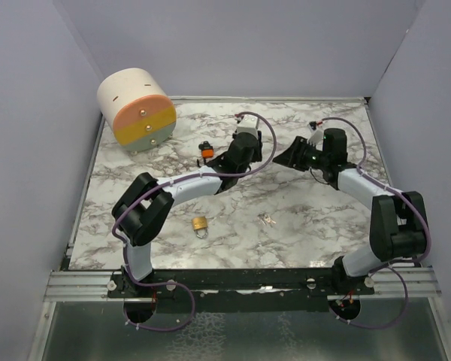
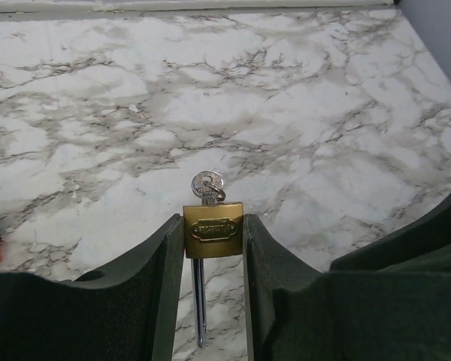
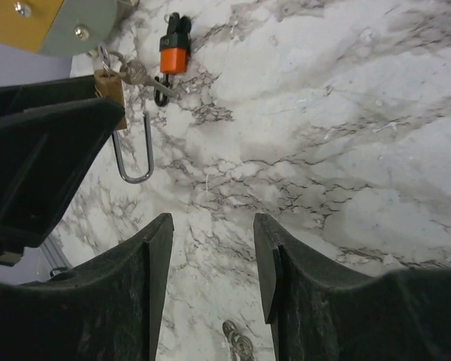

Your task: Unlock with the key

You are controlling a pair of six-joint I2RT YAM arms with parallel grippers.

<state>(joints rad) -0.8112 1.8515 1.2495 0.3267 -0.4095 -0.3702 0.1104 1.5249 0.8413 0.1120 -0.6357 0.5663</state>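
One leg of the padlock's shackle already stands free, so next I will lower my left gripper toward the bare marble beside the orange and black item to release the padlock.
My left gripper (image 2: pixel 213 226) is shut on a brass padlock (image 2: pixel 213 229), held above the table by the sides of its body. A silver key (image 2: pixel 207 183) sits in the keyhole at the far end. The steel shackle (image 2: pixel 199 301) points back between my fingers and looks turned out of line with the body. In the right wrist view the padlock (image 3: pixel 110 86), the key (image 3: pixel 139 74) and the shackle (image 3: pixel 134 154) show at upper left. My right gripper (image 3: pixel 212 222) is open and empty, facing the left gripper (image 1: pixel 237 154) from the right (image 1: pixel 292 154).
A second brass padlock (image 1: pixel 201 223) lies on the marble table (image 1: pixel 323 226) near the front. A loose key bunch (image 1: pixel 267 219) lies right of it. An orange and black item (image 1: pixel 207 150) lies left of my left gripper. A round drum (image 1: pixel 135 109) stands at back left.
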